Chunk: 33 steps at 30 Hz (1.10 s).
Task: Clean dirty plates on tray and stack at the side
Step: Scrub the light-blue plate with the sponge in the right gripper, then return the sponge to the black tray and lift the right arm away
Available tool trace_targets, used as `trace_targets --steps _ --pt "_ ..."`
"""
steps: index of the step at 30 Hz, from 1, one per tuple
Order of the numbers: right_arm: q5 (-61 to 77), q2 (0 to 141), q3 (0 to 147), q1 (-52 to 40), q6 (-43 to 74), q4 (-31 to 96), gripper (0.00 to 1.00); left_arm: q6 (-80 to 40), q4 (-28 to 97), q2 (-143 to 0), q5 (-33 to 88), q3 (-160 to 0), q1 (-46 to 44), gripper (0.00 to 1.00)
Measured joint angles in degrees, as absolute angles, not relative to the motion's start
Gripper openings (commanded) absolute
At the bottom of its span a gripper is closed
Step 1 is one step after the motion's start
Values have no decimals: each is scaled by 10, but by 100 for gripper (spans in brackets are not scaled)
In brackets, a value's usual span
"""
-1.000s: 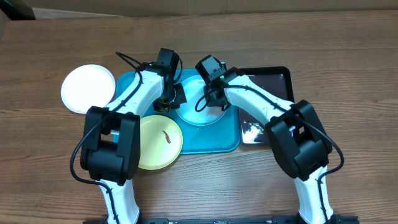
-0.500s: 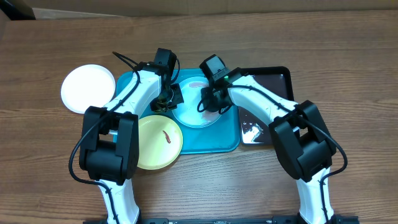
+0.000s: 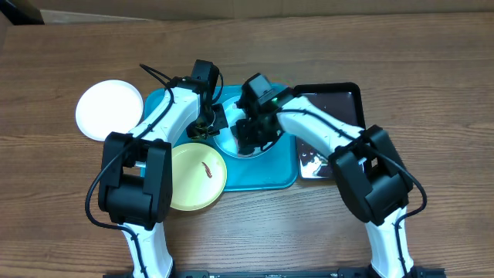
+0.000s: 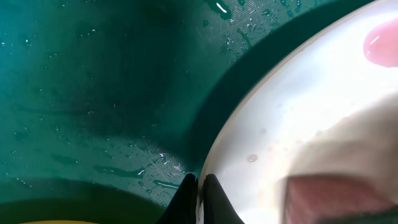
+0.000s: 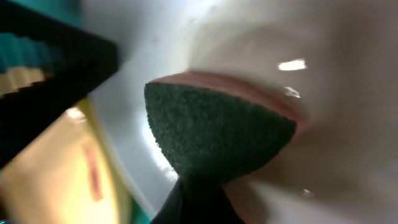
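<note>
The sponge (image 5: 217, 130) will be lifted by my right gripper across to the right in the overhead view, lowered onto the open part of the black tray's bottom and released.
The light cyan plate (image 3: 248, 148) lies in the turquoise tray (image 3: 270, 176). My left gripper (image 3: 210, 123) is shut on the plate's left rim; in the left wrist view the fingertips (image 4: 199, 188) pinch the plate's edge (image 4: 292, 118) above the wet tray (image 4: 93, 93). My right gripper (image 3: 251, 133) is shut on a sponge (image 5: 217, 130), green scouring side showing, pressed on the plate (image 5: 336, 56). The yellow-green plate (image 3: 197, 176) with a brown smear overlaps the tray's front-left corner. The white plate (image 3: 108, 110) sits on the table to the left.
A glossy black tray (image 3: 340, 100) stands right of the turquoise tray, with something white (image 3: 312, 162) at its front end. The wooden table (image 3: 432, 116) extends on all sides. The sponge's edge also shows in the left wrist view (image 4: 329, 196).
My right gripper has swept the sponge leftward and toward the front across the cyan plate. The left gripper has kept its hold on the rim.
</note>
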<state>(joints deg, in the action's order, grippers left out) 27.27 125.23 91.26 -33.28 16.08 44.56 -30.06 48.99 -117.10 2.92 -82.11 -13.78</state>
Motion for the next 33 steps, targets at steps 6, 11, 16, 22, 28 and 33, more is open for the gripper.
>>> trace_targets --steps 6,11,16,22,28,33 --pt "390 1238 927 -267 119 479 4 -301 490 -1171 30 -821 -138 4" --pt "377 1186 930 -208 70 582 4 -301 490 -1171 30 -821 -138 9" --pt "277 1160 934 -154 46 661 4 -301 490 -1171 27 -821 -138 33" --pt "139 1160 924 -117 36 662 5 -303 489 -1171 27 -820 -138 36" --pt "50 1160 871 -117 32 611 8 -303 491 -1171 27 -820 -138 40" --pt "29 1160 841 -117 32 583 24 -303 491 -1171 27 -820 -138 40"
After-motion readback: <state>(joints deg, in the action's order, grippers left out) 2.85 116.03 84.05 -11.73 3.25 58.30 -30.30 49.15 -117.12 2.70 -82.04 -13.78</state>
